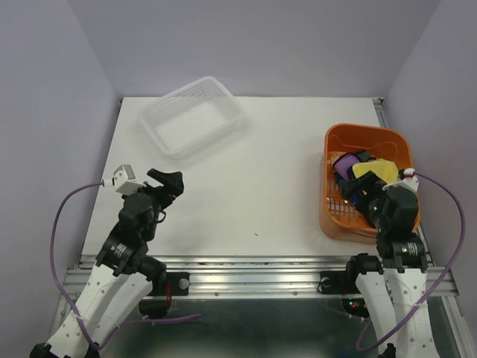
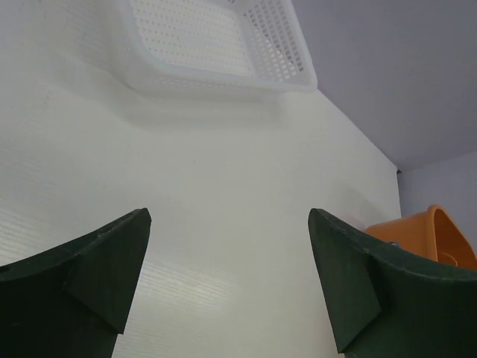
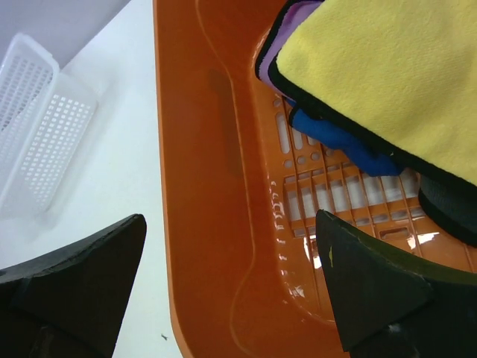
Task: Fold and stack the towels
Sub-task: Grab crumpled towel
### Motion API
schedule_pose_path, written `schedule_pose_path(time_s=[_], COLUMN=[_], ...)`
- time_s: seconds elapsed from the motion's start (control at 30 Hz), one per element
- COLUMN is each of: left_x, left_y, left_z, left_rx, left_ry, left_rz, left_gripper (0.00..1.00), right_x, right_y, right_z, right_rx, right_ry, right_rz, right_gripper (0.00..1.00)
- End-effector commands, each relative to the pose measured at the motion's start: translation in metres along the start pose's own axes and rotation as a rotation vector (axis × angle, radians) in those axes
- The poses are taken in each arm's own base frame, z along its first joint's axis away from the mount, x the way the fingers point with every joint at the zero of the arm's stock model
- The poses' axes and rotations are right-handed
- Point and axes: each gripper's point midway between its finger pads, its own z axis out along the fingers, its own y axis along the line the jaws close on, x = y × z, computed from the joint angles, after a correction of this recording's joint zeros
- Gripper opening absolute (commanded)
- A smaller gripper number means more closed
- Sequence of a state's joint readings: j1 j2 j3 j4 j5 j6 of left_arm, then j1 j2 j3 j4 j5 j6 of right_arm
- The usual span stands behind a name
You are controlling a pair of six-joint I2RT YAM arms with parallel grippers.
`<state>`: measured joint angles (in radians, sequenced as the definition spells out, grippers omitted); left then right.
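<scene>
The right gripper moves outward and down onto the yellow towel's black-edged corner (image 1: 355, 170) (image 3: 291, 66) by the purple towel next, since that corner lies outward of and below it.
The towels lie bunched in the orange basket (image 1: 333, 205) at the right. A yellow towel (image 1: 374, 169) with black edging lies on top, a purple towel (image 1: 346, 163) beside it. In the right wrist view the yellow towel (image 3: 387, 67) covers a purple towel (image 3: 277, 45) and a bright blue towel (image 3: 335, 142). My right gripper (image 1: 381, 203) is open and empty above the basket's near part; in its own view (image 3: 231, 246) it straddles the basket's left wall. My left gripper (image 1: 170, 182) is open and empty over bare table at the left; its own view (image 2: 229, 246) shows only table between the fingers.
A white mesh basket (image 1: 194, 115) stands at the back left; it also shows in the left wrist view (image 2: 216, 45). The orange basket's rim (image 2: 436, 235) shows at that view's right. The white table (image 1: 253, 186) ends at a metal rail in front of the arm bases.
</scene>
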<state>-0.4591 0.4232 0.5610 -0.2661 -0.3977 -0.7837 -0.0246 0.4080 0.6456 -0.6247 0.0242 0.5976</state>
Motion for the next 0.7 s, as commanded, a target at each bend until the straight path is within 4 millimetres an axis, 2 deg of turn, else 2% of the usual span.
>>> schedule_pose_path(time_s=[0.0,0.03,0.07,0.17,0.2,0.27,0.3,0.5,0.53,0.63,0.67], left_x=[-0.008,-0.008,-0.008,-0.008,-0.008,-0.004,-0.002,0.008,0.009,0.010,0.011], left_y=[-0.007,-0.007,-0.009,-0.012,-0.015,-0.017,-0.017,-0.019,-0.019,-0.019,-0.017], left_z=[0.002,0.003,0.004,0.007,0.008,0.012,0.014,0.023,0.024,0.025,0.026], left_rx=[0.017,0.021,0.030,0.036,0.048,0.059,0.064,0.075,0.079,0.079,0.073], left_ry=[-0.038,-0.037,-0.042,-0.039,-0.038,-0.031,-0.026,0.001,0.005,0.003,0.005], left_rz=[-0.009,-0.004,0.002,0.015,0.022,0.036,0.050,0.092,0.106,0.113,0.115], left_gripper=[0.99,0.99,0.99,0.99,0.99,0.99,0.99,0.99,0.99,0.99,0.99], right_x=[-0.038,-0.047,-0.046,-0.053,-0.053,-0.066,-0.064,-0.083,-0.081,-0.081,-0.074], right_y=[0.007,0.000,-0.003,0.001,-0.002,0.002,-0.001,-0.004,-0.011,-0.023,-0.029], right_z=[-0.015,-0.017,-0.016,-0.014,-0.006,-0.005,0.006,0.032,0.042,0.051,0.061], right_rx=[0.022,0.068,0.091,0.105,0.146,0.176,0.218,0.338,0.388,0.472,0.501], right_ry=[-0.126,-0.163,-0.153,-0.132,-0.097,-0.098,-0.061,-0.005,0.013,0.041,0.081], right_rz=[-0.017,-0.008,-0.017,-0.049,-0.056,-0.051,-0.055,-0.103,-0.118,-0.148,-0.158], right_gripper=[1.00,1.00,1.00,1.00,1.00,1.00,1.00,1.00,1.00,1.00,1.00])
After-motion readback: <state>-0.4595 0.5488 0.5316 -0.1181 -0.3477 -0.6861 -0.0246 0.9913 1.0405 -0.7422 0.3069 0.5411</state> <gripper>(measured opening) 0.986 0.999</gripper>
